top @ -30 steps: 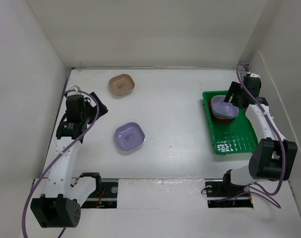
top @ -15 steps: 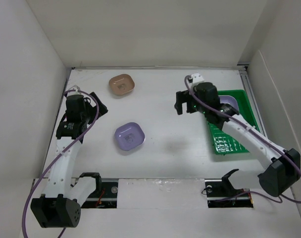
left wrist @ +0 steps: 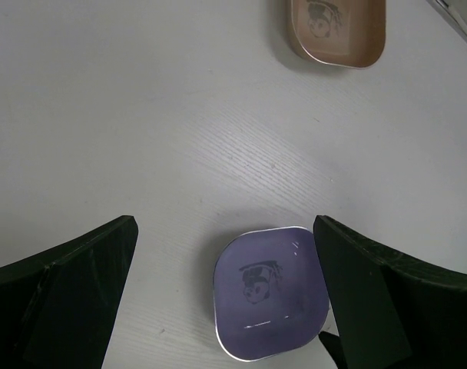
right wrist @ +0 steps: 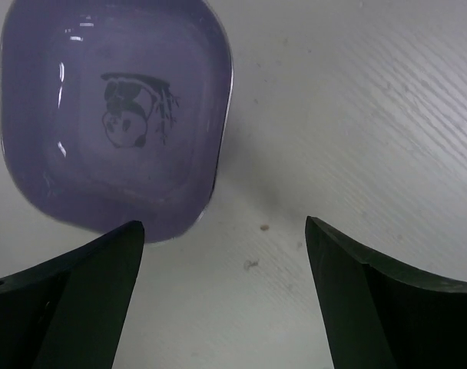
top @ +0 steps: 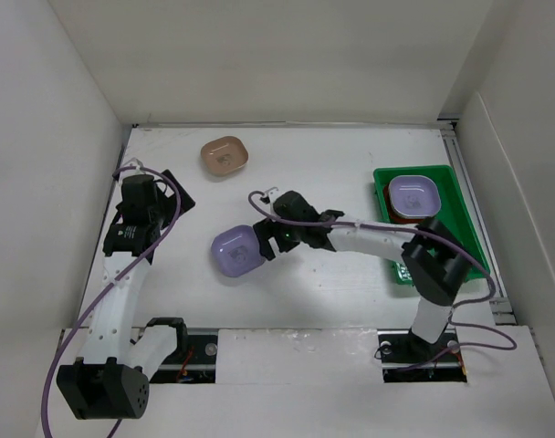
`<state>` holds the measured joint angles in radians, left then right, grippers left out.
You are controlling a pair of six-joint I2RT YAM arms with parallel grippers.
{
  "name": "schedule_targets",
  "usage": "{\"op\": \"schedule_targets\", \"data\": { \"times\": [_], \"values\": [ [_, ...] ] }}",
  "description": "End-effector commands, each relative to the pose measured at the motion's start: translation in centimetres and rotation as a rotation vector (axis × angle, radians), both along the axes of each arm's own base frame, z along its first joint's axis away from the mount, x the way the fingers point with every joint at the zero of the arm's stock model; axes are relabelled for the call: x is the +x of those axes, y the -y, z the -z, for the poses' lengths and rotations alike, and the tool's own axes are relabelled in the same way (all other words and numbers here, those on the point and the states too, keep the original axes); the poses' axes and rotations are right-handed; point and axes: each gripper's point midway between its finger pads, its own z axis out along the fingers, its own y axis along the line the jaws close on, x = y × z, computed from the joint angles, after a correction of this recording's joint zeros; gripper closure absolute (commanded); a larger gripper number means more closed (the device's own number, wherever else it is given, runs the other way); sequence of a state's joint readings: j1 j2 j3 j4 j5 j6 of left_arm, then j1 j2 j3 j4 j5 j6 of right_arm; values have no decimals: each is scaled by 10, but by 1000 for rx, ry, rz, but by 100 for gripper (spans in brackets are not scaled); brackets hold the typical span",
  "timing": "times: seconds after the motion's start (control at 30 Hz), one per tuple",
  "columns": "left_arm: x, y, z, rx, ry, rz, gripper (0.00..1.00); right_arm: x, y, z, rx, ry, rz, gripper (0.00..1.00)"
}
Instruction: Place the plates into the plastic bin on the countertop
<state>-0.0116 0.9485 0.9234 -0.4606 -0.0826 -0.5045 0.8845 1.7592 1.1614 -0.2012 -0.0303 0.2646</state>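
Note:
I will lower my right gripper next and move it slightly outward to straddle the lavender plate's bin-side rim [top: 262,253] [right wrist: 218,167], which is just ahead of my open fingers.
A lavender plate [top: 238,250] lies on the white countertop [top: 332,182] left of centre; it also shows in the left wrist view [left wrist: 270,290] and the right wrist view [right wrist: 114,115]. A tan-brown plate [top: 225,155] lies at the back left, also in the left wrist view [left wrist: 337,29]. The green plastic bin [top: 451,228] at the right holds a lavender plate [top: 413,194] stacked on a red-orange one. My right gripper [top: 268,239] is open and empty, just right of the lavender plate. My left gripper [top: 174,192] is open and empty at the left.
White walls stand close on the left, back and right. The right arm stretches across the middle of the counter from its base [top: 424,342]. A cable [top: 145,173] loops beside the left arm.
My right arm has swung left from the bin across the counter and now hovers beside the lavender plate. The left arm has barely moved.

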Motion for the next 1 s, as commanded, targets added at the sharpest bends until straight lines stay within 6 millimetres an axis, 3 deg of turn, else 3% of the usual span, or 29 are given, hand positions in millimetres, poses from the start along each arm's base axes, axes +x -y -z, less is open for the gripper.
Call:
{"op": "schedule_targets", "data": {
  "times": [0.0, 0.03, 0.07, 0.23, 0.27, 0.3, 0.37, 0.4, 0.43, 0.47, 0.5, 0.53, 0.6, 0.63, 0.67, 0.7, 0.73, 0.77, 0.8, 0.83, 0.87, 0.9, 0.93, 0.97],
  "values": [
    [0, -4, -9, 9, 30, -25, 0, 23, -43, -22, 122, 42, -11, 10],
    [0, -4, -9, 9, 30, -25, 0, 25, -53, -23, 128, 46, -22, 12],
    [0, -4, -9, 9, 30, -25, 0, 27, -56, -5, 101, 24, -21, 17],
    [0, -2, -9, 4, 30, -18, 0, 33, -60, 23, 55, -2, -11, 38],
    [0, -2, -9, 4, 30, -18, 0, 34, -62, 19, 62, 3, -11, 44],
    [0, -1, -9, -2, 30, -9, 0, 36, -60, 23, 43, 7, -11, 59],
    [0, 0, -9, -2, 30, -9, 0, 35, -56, 25, 15, 4, -11, 68],
    [0, 1, -9, -7, 30, -1, 0, 36, -54, 25, 1, 4, -2, 86],
    [0, 1, -9, -7, 30, -1, 0, 38, -52, 23, -14, 13, -6, 93],
    [0, 1, -9, -7, 30, -1, 0, 42, -47, 14, -28, 44, 7, 100],
    [0, 1, -9, -7, 30, -1, 0, 44, -32, 15, -60, 42, 36, 100],
    [0, 1, -9, -7, 30, -1, 0, 46, -24, -6, -60, 86, 52, 100],
    [-1, 1, -12, -8, 39, -1, 0, 70, 19, -21, -103, 138, 166, 100],
    [0, 2, -13, -5, 47, 11, 0, 72, 42, -18, -125, 135, 206, 100],
    [0, 2, -13, -5, 47, 12, 0, 79, 61, -44, -97, 177, 248, 100],
    [0, 2, -13, -5, 47, 12, 0, 84, 80, -50, -86, 179, 283, 100],
    [0, 5, -13, -12, 47, 22, 0, 96, 120, -45, -91, 164, 366, 100],
    [0, 5, -13, -12, 47, 22, 0, 99, 142, -69, -50, 199, 402, 100],
    [0, 6, -13, -18, 47, 30, 0, 104, 162, -76, -27, 210, 443, 100],
    [0, 7, -13, -18, 47, 31, 0, 114, 200, -81, -9, 206, 523, 100],
    [0, 7, -13, -18, 47, 31, 0, 112, 223, -79, -15, 205, 574, 100],
    [0, 7, -13, -18, 47, 31, 0, 111, 242, -98, 18, 241, 614, 100],
    [0, 8, -13, -24, 47, 39, 0, 112, 261, -103, 21, 255, 660, 100],
    [0, 8, -13, -25, 47, 39, 0, 116, 297, -109, 9, 270, 744, 100]
  ]
}}
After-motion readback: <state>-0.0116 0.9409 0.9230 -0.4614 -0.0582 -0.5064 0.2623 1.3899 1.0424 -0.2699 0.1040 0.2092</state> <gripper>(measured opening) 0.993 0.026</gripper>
